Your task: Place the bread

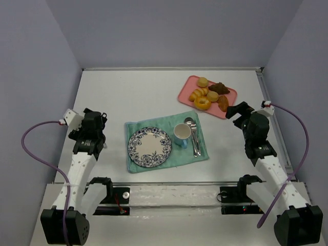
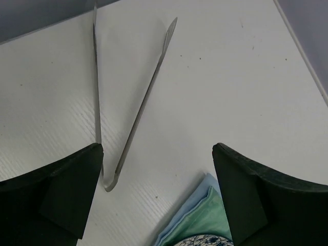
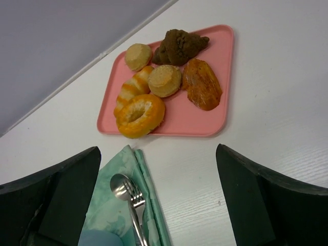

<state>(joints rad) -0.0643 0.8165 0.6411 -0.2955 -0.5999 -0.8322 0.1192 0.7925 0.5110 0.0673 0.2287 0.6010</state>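
Observation:
My left gripper has its fingertips' centre off the tongs' wall-side arm (image 2: 97, 84), so next it will move down and to the left in the wrist view onto that arm.
The bread, a small golden-orange ring doughnut (image 1: 202, 103), lies at the near-left corner of a pink tray (image 1: 226, 110) at the back right; in the right wrist view the doughnut (image 3: 139, 115) sits just ahead of my fingers. My right gripper (image 1: 238, 110) (image 3: 158, 149) is open and empty, just near-right of the tray. A blue-patterned plate (image 1: 149, 147) lies on a green cloth (image 1: 197, 154) mid-table. My left gripper (image 1: 96, 122) (image 2: 156, 148) is open and empty, left of the cloth.
Other buns, a croissant-like roll (image 3: 129, 91) and pieces of browned chicken (image 3: 179, 45) share the tray. A cup (image 1: 182, 132) and a spoon and fork (image 1: 193, 136) lie on the cloth right of the plate. Metal tongs (image 2: 138, 110) lie on the table ahead of my left gripper. Walls enclose the table.

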